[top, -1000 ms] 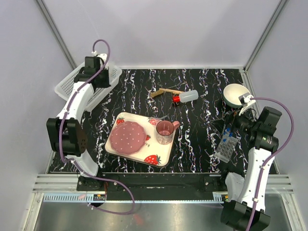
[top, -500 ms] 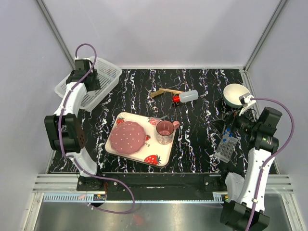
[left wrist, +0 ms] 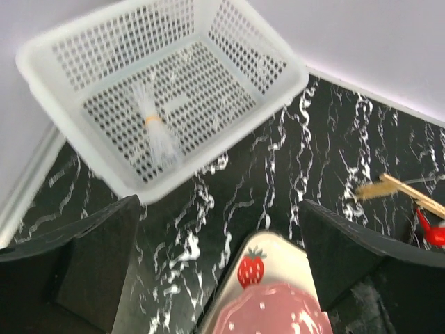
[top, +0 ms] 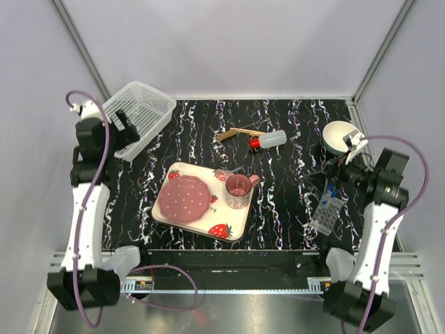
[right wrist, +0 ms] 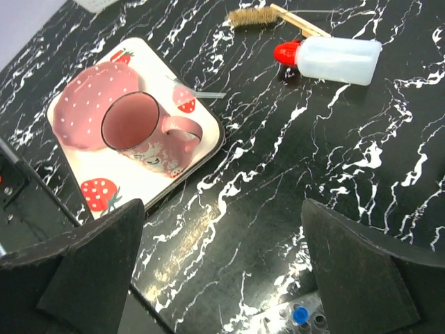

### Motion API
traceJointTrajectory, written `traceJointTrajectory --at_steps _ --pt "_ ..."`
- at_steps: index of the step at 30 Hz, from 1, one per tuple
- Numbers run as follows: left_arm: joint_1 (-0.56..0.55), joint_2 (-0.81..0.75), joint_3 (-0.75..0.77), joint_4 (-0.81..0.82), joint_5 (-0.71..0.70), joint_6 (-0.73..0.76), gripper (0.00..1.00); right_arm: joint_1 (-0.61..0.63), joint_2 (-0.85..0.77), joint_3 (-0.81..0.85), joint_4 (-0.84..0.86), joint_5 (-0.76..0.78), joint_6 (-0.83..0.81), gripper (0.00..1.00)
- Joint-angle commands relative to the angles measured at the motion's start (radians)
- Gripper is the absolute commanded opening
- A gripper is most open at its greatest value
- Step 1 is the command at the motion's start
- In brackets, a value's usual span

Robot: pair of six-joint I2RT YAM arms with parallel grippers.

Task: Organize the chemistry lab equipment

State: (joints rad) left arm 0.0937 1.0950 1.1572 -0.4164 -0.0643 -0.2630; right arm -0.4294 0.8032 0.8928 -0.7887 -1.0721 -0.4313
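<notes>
My right gripper moves away from my base to the translucent bottle next, then turns and lowers around the bottle's body near its base.
My left gripper [top: 127,127] hangs open and empty beside the white basket [top: 142,110]. A bundle of thin clear tubes [left wrist: 154,129] lies on the basket floor [left wrist: 208,90]. At mid-back of the table lie the translucent bottle with the red cap [top: 270,140] [right wrist: 341,59] and the tan wooden brush [top: 240,132] [right wrist: 268,15]. One thin clear tube [right wrist: 201,92] rests on the tray's corner. My right gripper [top: 327,175] is open above the bare table just beyond the clear tube rack [top: 327,209], in which a blue tip [right wrist: 300,314] shows.
A strawberry-print tray [top: 233,226] with a pink plate [top: 184,197] and a pink cup [top: 238,189] sits at the centre front. A white bowl [top: 341,136] stands at the back right, close to my right wrist. Enclosure walls bound the table.
My left gripper has opened and the arm has swung to the front and left from over the basket; the bundle of tubes lies in the basket. The right arm has barely shifted.
</notes>
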Motion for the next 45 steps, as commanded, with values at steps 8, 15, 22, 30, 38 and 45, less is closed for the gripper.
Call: traceJointTrajectory --at_steps 8,15,22,30,38,45 --pt "0.029 -0.259 -0.291 -0.007 0.503 -0.024 0.99 0.308 0.457 0.454 -0.277 0.329 -0.479 1.0" --pt "-0.006 -0.3 -0.356 -0.07 0.514 0.037 0.99 0.543 0.689 0.572 -0.301 0.552 -0.945 1.0" --pt "-0.037 -0.356 -0.427 -0.07 0.452 0.061 0.99 0.615 0.942 0.689 -0.106 0.728 -1.023 1.0" --pt "-0.038 -0.373 -0.467 -0.055 0.436 0.068 0.99 0.658 1.212 0.863 0.014 0.807 -1.014 1.0" --pt "-0.041 -0.371 -0.468 -0.056 0.425 0.073 0.99 0.672 1.384 0.96 0.045 0.842 -0.995 0.99" --pt "-0.057 -0.368 -0.468 -0.029 0.504 0.076 0.99 0.676 1.407 0.923 0.045 0.801 -0.96 0.9"
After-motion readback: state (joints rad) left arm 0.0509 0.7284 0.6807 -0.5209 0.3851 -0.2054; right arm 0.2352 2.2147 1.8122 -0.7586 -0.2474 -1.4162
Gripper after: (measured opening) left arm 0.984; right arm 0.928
